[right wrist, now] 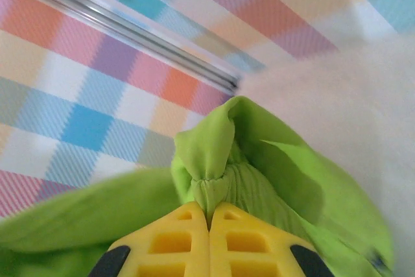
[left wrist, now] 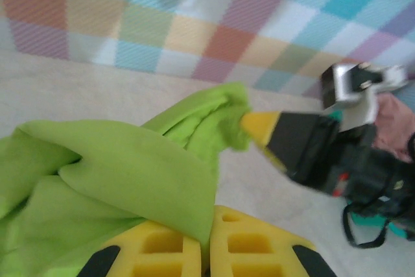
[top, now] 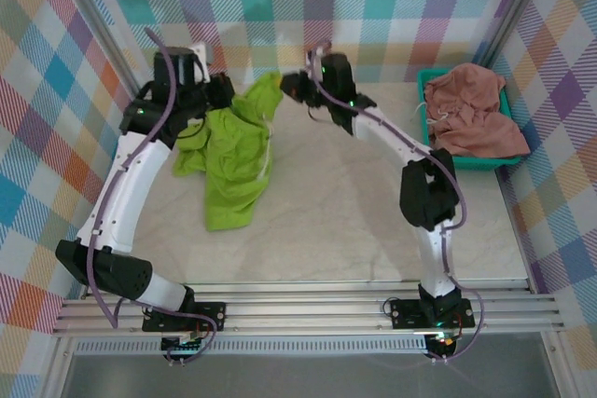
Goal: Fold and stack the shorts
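Observation:
The shorts hang bunched, so the left gripper needs to lift, draw back and down, and release over the near tabletop, which is below and back from it.
The lime green shorts (top: 233, 156) lie bunched on the left half of the table, their top edge lifted between both arms. My left gripper (top: 224, 90) is shut on a fold at the left end of that edge, and in the left wrist view the cloth (left wrist: 117, 180) runs down between its yellow fingers (left wrist: 209, 231). My right gripper (top: 284, 89) is shut on the gathered waistband at the right end (right wrist: 214, 186), pinched at the fingertips (right wrist: 209, 215). In the left wrist view the right gripper (left wrist: 254, 125) meets the cloth's tip. The salmon pink shorts (top: 471, 109) lie heaped in the basket.
The teal mesh basket (top: 466, 163) stands at the back right against the checked wall. Checked walls close the table on the left, back and right. The beige table surface (top: 354, 221) stretches between the arms toward the near metal rail.

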